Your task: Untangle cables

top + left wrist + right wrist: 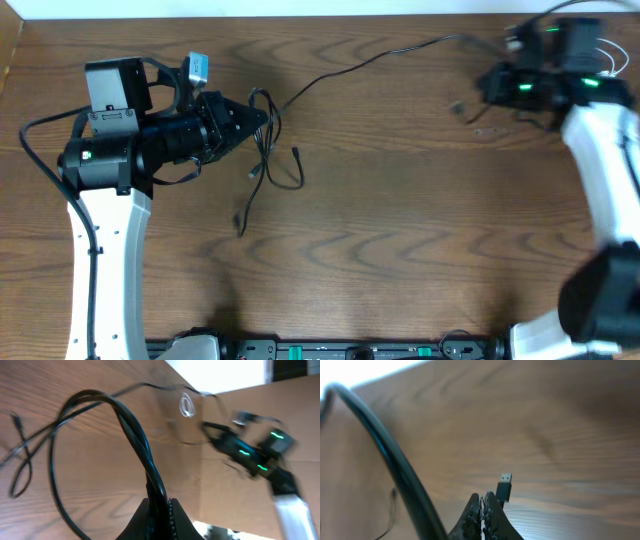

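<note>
The black cord still runs into the left gripper's loops, so my right gripper will pull away to the right in the overhead view next and then let go of the cord.
My left gripper (262,118) (161,501) is shut on a doubled strand of the black cable (135,435), which arches up out of the jaws in a big loop. More black loops (270,165) hang from it above the wood, with one end trailing to the front (240,225). One strand (330,72) runs up and right toward my right gripper (483,83) (481,495). That gripper is shut, and a black USB plug (504,487) stands just behind its right finger; I cannot tell if the cord is pinched. A small white cable coil (186,405) shows far off.
The wooden table (400,250) stretches between the two arms. A brown cardboard wall (240,400) rises past the table's far edge, behind the right arm (250,452). A thick, blurred black cord (395,460) crosses the left of the right wrist view.
</note>
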You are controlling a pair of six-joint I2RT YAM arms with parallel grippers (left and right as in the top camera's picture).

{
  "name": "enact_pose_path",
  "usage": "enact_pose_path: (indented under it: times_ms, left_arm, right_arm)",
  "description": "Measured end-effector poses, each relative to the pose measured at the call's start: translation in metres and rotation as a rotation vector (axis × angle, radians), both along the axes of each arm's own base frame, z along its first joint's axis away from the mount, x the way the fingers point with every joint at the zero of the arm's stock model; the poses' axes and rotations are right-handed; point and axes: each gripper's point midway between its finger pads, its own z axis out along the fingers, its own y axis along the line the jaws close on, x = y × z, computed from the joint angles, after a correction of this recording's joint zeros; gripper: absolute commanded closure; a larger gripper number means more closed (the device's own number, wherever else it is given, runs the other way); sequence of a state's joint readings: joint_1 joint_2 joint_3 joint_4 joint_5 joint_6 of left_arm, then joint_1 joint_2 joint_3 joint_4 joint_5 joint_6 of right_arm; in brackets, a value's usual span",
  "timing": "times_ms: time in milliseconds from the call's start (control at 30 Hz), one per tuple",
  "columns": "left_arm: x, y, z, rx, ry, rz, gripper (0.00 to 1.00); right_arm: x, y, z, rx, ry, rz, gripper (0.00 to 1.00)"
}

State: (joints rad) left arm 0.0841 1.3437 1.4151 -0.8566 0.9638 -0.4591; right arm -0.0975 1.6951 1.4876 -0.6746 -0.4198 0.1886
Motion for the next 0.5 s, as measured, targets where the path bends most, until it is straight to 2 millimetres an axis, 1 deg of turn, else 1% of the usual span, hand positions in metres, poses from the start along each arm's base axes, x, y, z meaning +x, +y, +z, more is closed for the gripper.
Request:
enact_pose_path:
  times_ms: [33,67,100,133,167,233,300,433,500]
  left_arm:
    - [0.001,0.002,-0.002,0.019,-0.007,0.005,0.93]
    - [0.002,0.005,-0.005,0.04,-0.005,0.016,0.93]
    - [0.003,0.006,-0.007,0.054,-0.002,0.024,0.93]
    - [0.003,0.01,-0.012,0.08,0.007,0.04,0.93]
    - [0.003,0.013,-0.015,0.099,0.014,0.051,0.93]
    - [0.004,0.022,-0.025,0.162,0.042,0.094,0.93]
    - [0.005,0.037,-0.038,0.247,0.077,0.153,0.93]
    - [0.004,0.078,-0.062,0.466,0.145,0.303,0.93]
    - [0.002,0.099,-0.069,0.569,0.172,0.376,0.92]
  right_arm:
    - [-0.003,-0.013,0.01,-0.018,-0.021,-0.035,0.99]
    - [-0.008,-0.034,0.025,-0.042,-0.049,-0.095,0.99]
    - [-0.01,-0.043,0.03,-0.051,-0.057,-0.119,0.99]
    - [-0.015,-0.06,0.036,-0.063,-0.063,-0.165,0.99]
    - [-0.018,-0.071,0.039,-0.071,-0.063,-0.195,0.99]
    - [-0.028,-0.097,0.04,-0.083,-0.048,-0.265,0.99]
    - [-0.035,-0.119,0.039,-0.092,-0.034,-0.326,0.99]
    - [-0.048,-0.154,0.035,-0.102,0.001,-0.44,0.99]
    - [-0.055,-0.171,0.031,-0.116,0.024,-0.502,0.99]
